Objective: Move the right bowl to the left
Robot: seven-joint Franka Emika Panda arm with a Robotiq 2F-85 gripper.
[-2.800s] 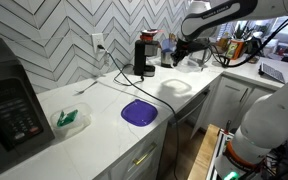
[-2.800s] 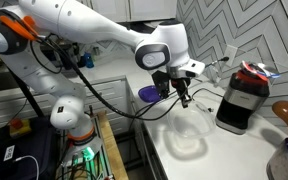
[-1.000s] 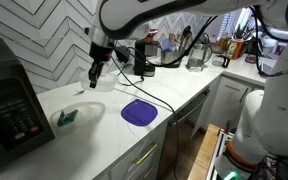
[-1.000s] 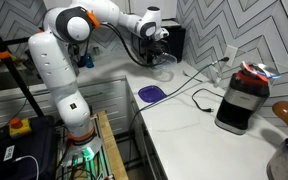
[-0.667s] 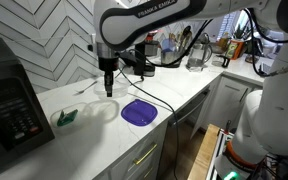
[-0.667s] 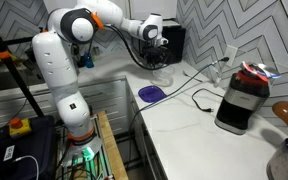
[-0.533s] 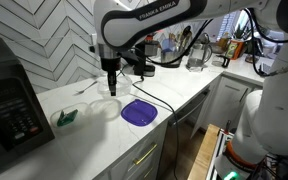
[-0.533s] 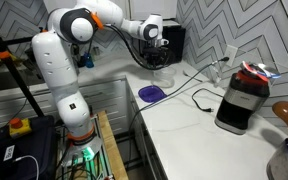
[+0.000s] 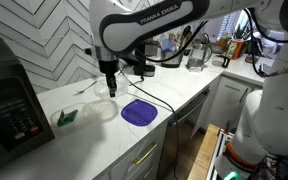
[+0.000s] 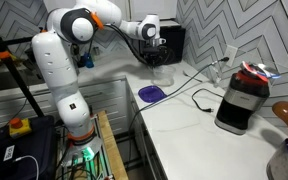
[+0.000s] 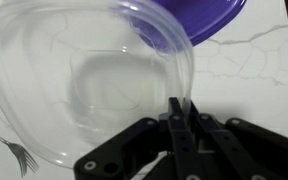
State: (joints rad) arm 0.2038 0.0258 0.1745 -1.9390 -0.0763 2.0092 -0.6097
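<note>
I will next turn and lower my gripper to the open spot below it and release the clear bowl (image 11: 89,85) there, on the bare counter beside the purple lid.
The clear see-through bowl (image 11: 89,85) rests low over the white counter, just left of the purple lid (image 9: 139,112) in an exterior view (image 9: 103,108). In the wrist view its rim overlaps the purple lid (image 11: 189,18). My gripper (image 11: 178,106) is shut on the clear bowl's near rim, one finger inside and one outside. The gripper (image 9: 110,90) hangs straight down from the arm. In an exterior view the gripper (image 10: 157,62) is at the counter's far end beyond the purple lid (image 10: 151,93); the clear bowl hardly shows there.
A green object (image 9: 69,117) lies left of the bowl and the lid, next to a black microwave (image 9: 12,105). A black cable (image 9: 134,88) runs across the counter to a wall socket. A black blender (image 10: 239,98) and a coffee grinder (image 9: 144,57) stand further along.
In an exterior view my gripper has carried the clear bowl from the counter's near part past the purple lid to the far end and lowered it close to the counter. In the last half second it has barely moved.
</note>
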